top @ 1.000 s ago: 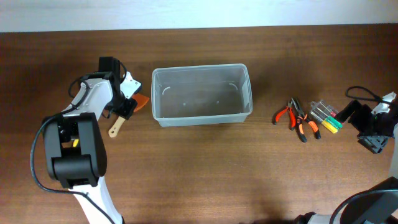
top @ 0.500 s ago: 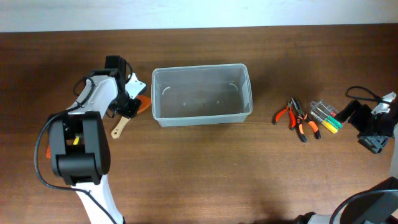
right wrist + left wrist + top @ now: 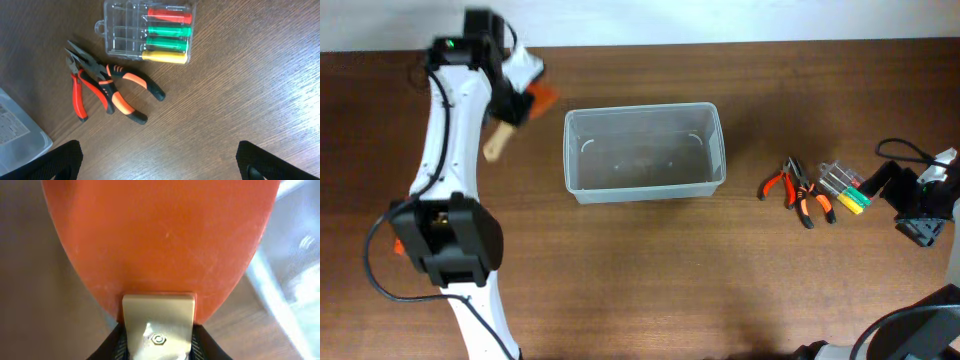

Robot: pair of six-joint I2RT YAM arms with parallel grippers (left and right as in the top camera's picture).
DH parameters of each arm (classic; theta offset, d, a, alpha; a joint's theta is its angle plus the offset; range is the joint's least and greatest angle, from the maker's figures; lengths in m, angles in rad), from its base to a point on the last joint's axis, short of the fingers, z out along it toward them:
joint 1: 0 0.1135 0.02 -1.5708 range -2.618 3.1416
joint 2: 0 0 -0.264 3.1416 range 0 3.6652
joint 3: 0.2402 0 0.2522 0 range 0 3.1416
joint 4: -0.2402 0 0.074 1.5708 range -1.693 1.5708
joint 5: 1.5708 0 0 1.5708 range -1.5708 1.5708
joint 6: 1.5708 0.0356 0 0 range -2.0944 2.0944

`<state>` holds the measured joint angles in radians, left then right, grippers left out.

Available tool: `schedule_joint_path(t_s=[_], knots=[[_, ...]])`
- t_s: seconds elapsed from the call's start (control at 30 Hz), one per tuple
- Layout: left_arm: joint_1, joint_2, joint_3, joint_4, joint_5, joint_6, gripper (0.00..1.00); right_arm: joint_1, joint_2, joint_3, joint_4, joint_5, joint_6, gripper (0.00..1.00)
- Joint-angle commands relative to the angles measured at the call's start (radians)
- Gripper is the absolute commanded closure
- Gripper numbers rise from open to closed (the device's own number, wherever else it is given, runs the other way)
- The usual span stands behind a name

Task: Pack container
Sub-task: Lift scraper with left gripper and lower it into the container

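Observation:
Next, my left gripper carries the spatula across and down to the container's empty bottom, since that lies below the gripper and to its right in the overhead view.
The clear plastic container [image 3: 642,150] stands empty at the table's middle; its edge shows in the left wrist view [image 3: 295,255]. My left gripper [image 3: 512,105] is shut on an orange spatula with a wooden handle [image 3: 535,98], lifted above the table left of the container. The orange blade [image 3: 160,235] fills the left wrist view, and the jaws [image 3: 158,342] clamp the pale handle. My right gripper [image 3: 920,215] is open and empty at the far right; its fingertips [image 3: 160,162] frame bare wood below the pliers [image 3: 107,90].
Two pairs of pliers, red and orange-black [image 3: 795,185], lie right of the container. A small clear case of coloured screwdriver bits [image 3: 844,187] lies next to them, also in the right wrist view [image 3: 150,30]. The container's corner shows at the lower left [image 3: 15,130].
My left arm has lifted the spatula off the table and carried it up and toward the far edge. The right arm has not moved.

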<state>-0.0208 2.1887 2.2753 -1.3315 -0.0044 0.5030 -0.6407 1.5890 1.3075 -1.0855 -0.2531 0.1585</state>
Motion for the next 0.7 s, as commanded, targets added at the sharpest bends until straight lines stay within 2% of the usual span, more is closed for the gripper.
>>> schedule_joint_path(t_s=[0.0,0.1,0.2,0.23,0.4,0.5,0.6,0.67], knots=[[-0.064,-0.06,0.182,-0.032,0.01,-0.008,0.98,-0.002,0.003,0.016,0.0,-0.002,0.008,0.02],[-0.149,-0.063,0.276,-0.055,0.031,0.014,0.98,-0.002,0.003,0.016,0.0,-0.001,0.008,0.02],[-0.249,-0.062,0.277,-0.08,0.089,0.092,0.98,-0.002,0.003,0.016,0.0,-0.001,0.008,0.02],[-0.311,-0.057,0.247,-0.097,0.09,0.16,0.98,-0.002,0.003,0.016,0.0,-0.001,0.008,0.01],[-0.427,-0.056,0.088,-0.095,0.086,0.356,0.98,-0.002,0.003,0.016,0.0,-0.002,0.008,0.02],[-0.451,-0.056,-0.045,-0.058,0.087,0.452,0.98,-0.002,0.003,0.016,0.0,-0.002,0.008,0.01],[-0.445,-0.056,-0.201,0.039,0.083,0.56,0.98,-0.002,0.003,0.016,0.0,-0.002,0.008,0.02],[-0.435,-0.056,-0.296,0.124,0.056,0.589,0.98,-0.002,0.003,0.016,0.0,-0.002,0.008,0.01]])
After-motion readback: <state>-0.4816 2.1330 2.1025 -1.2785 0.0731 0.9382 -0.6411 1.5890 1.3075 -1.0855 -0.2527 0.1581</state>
